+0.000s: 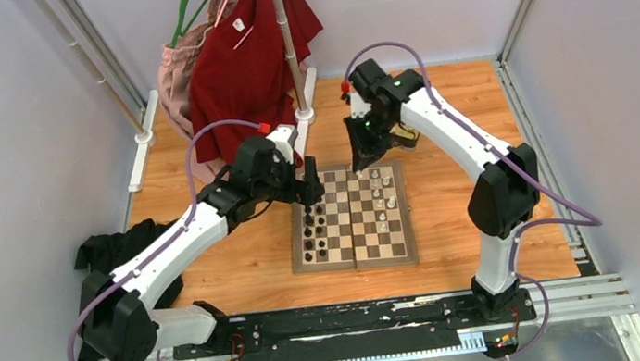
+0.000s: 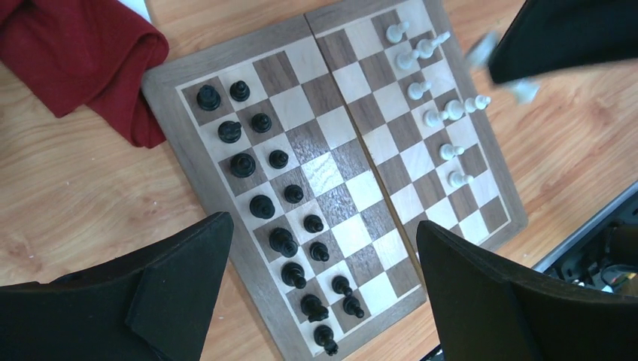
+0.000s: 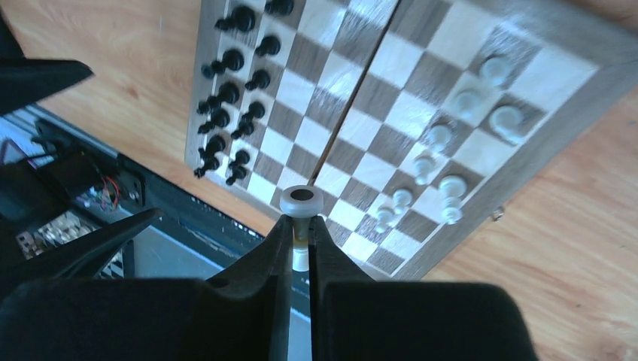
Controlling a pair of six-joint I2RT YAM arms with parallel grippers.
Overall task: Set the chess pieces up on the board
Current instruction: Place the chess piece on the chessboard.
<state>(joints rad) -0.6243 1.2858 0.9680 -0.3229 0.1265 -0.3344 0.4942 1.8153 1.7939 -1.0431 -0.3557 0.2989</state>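
Note:
My right gripper is holding the piece. Next it needs to move back, go down to the empty squares (image 1: 372,241) (image 3: 342,216) beside the seam's near end and let go of the piece.
The wooden board (image 1: 355,264) lies in the middle of the table, also in the left wrist view (image 2: 331,169) and the right wrist view (image 3: 353,113). Several white chess pieces (image 1: 380,193) (image 2: 432,116) (image 3: 451,197) stand along its right side. Black pieces (image 1: 312,233) (image 2: 262,205) fill its left two files. My right gripper (image 1: 359,161) (image 3: 301,222) hangs over the board's far edge, shut on a white chess piece (image 3: 301,199) whose round base points outward. My left gripper (image 1: 308,187) (image 2: 322,226) hovers wide open above the board's left side, holding nothing.
A red shirt (image 1: 248,50) and a pink garment (image 1: 181,77) hang from a rack whose pole (image 1: 286,35) stands just behind the board. The shirt's hem (image 2: 83,53) reaches near the board's far left corner. A black cloth (image 1: 115,249) lies at the left.

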